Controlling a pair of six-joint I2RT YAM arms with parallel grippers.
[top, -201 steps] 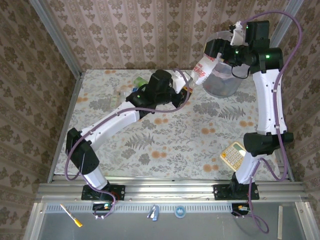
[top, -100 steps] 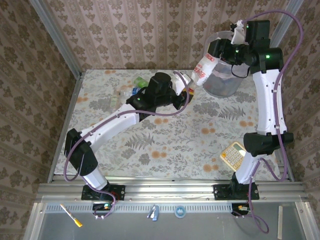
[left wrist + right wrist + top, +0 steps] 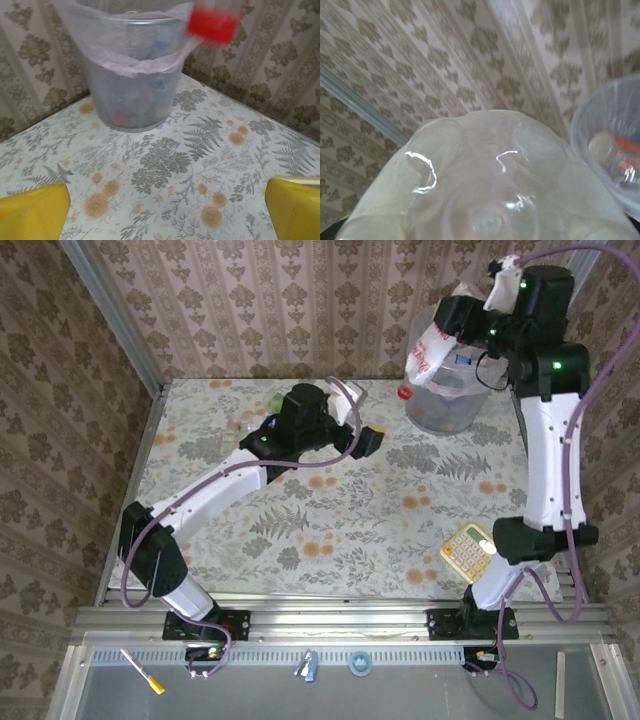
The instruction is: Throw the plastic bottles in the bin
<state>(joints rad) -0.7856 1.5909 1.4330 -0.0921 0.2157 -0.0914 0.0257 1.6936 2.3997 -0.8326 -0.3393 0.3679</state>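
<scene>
I should next lift and turn my right gripper, then release the bottle over the opening (image 3: pixel 466 362) of the bin (image 3: pixel 450 412), as the bottle's capped end hangs outside the bin's rim.
A clear plastic bottle (image 3: pixel 425 353) with a white label printed in red hangs cap down, and my right gripper (image 3: pixel 452 324) is shut on its base end. It is raised at the left side of the bin (image 3: pixel 450 412). The bottle's ribbed base (image 3: pixel 485 190) covers the right wrist view and hides the fingers. In the left wrist view its red cap (image 3: pixel 212 25) is a blur beside the bin (image 3: pixel 135 95). My left gripper (image 3: pixel 362 416) is open over the table, left of the bin, its yellow pads (image 3: pixel 32 210) wide apart with nothing between them.
The bin's rim (image 3: pixel 615 145) shows bottles lying inside. Another bottle (image 3: pixel 245 427) lies partly hidden behind the left arm. A beige calculator (image 3: pixel 468 550) sits near the right arm's base. Patterned walls close in the back and both sides.
My left gripper has let go of the bottle's cap end, opened wide and drawn back left. The right gripper has closed on the bottle and lifted it up toward the bin's rim.
</scene>
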